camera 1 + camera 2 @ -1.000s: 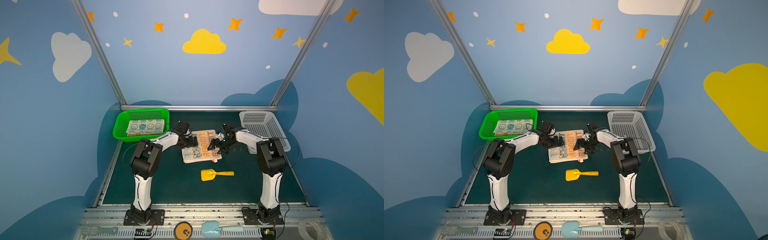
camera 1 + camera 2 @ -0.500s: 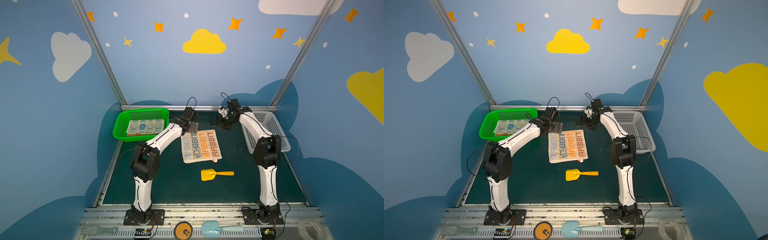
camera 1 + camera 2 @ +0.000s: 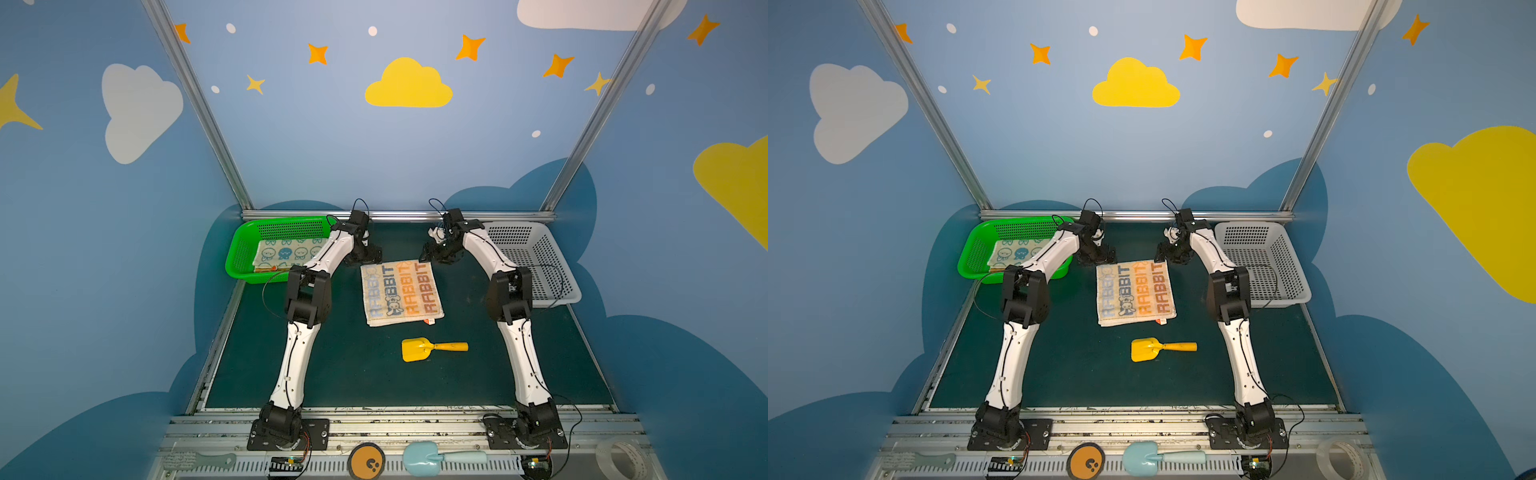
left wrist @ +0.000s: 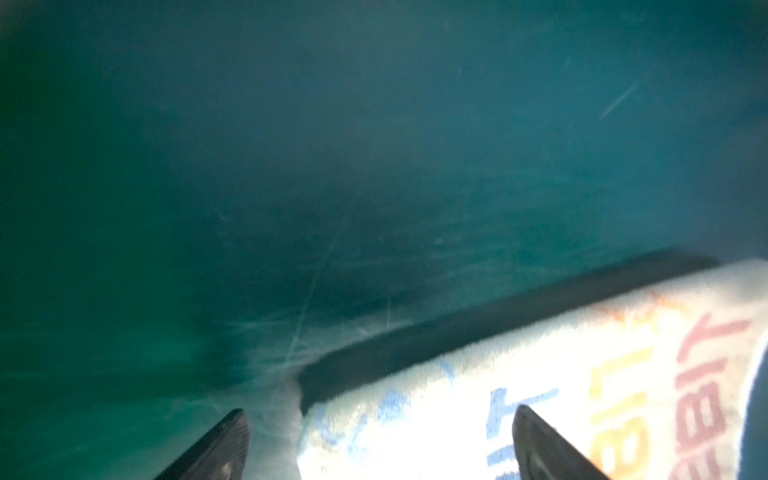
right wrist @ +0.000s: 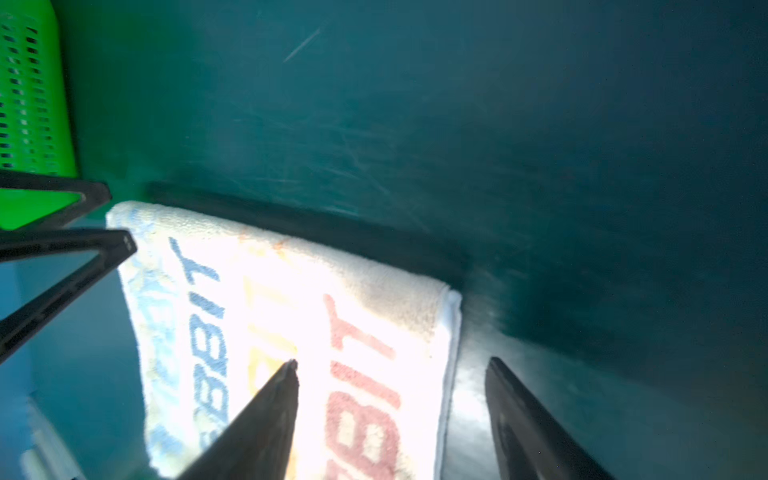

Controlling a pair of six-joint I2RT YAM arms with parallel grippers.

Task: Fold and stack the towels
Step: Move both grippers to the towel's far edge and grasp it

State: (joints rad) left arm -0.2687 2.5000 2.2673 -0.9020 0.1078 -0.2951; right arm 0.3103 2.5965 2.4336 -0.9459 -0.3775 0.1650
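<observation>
The left gripper will next come down onto the towel's far corner [image 3: 365,269] [image 4: 316,436] nearest the green basket and close, since the corner is just below, between the gripper's open fingers.
The cream towel with blue and orange RABBIT letters [image 3: 401,293] [image 3: 1136,293] lies flat on the dark green mat in both top views. My left gripper [image 3: 365,257] [image 4: 378,410] is open at its far left corner, with the towel's corner [image 4: 582,395] between the fingers. My right gripper [image 3: 436,255] [image 5: 392,360] is open astride the far right corner of the towel [image 5: 291,311]. Nothing is gripped. A cream-blue towel with blue faces [image 3: 286,253] [image 3: 1017,251] lies in the green basket [image 3: 239,253] [image 3: 973,253], with an orange edge [image 3: 270,269] showing under it.
A yellow toy shovel [image 3: 432,348] [image 3: 1160,348] lies on the mat in front of the towel. A white basket [image 3: 528,262] [image 3: 1262,262] stands at the back right. A blue scoop [image 3: 428,457], an orange disc and a tape roll lie on the front rail.
A second ago both grippers were low on the towel. Half a second ago they were raised near the back wall. Now both are down at the towel's far corners.
</observation>
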